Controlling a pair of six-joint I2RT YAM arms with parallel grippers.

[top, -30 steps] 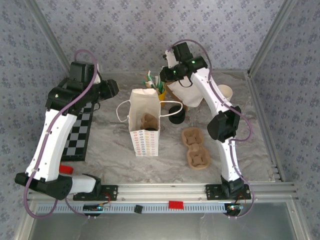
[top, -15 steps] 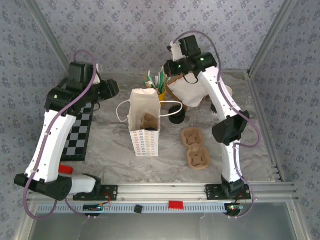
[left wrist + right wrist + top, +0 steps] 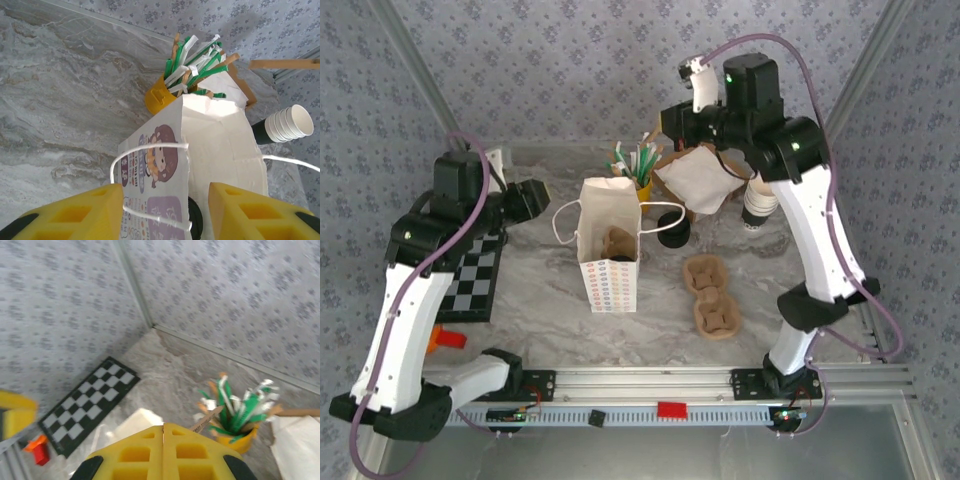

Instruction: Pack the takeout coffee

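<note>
My right gripper moves back and down over the paper bag's opening (image 3: 609,218) next, below it and nearer my base, to release the stirrer inside.
A printed paper bag (image 3: 610,255) stands open mid-table with a brown cup carrier inside; the left wrist view shows its rim (image 3: 220,130) and white handle. My left gripper (image 3: 527,195) (image 3: 165,210) hovers open just left of the bag, holding nothing. My right gripper (image 3: 672,116) (image 3: 163,427) is raised above the back of the table, shut on a thin brown wooden stirrer (image 3: 207,419) (image 3: 285,64). Below it stands the yellow cup of straws and stirrers (image 3: 638,168) (image 3: 245,432) (image 3: 162,95).
A stack of paper cups (image 3: 757,205) (image 3: 290,122) stands at the back right beside a white napkin on a brown box (image 3: 700,180). A black lid (image 3: 672,232) and brown cup carriers (image 3: 710,295) lie right of the bag. A checkerboard (image 3: 475,265) (image 3: 90,400) lies left.
My right gripper shut on the stirrer, and the arm rose and swung right, away from the yellow cup. My left arm drew back a little to the left.
</note>
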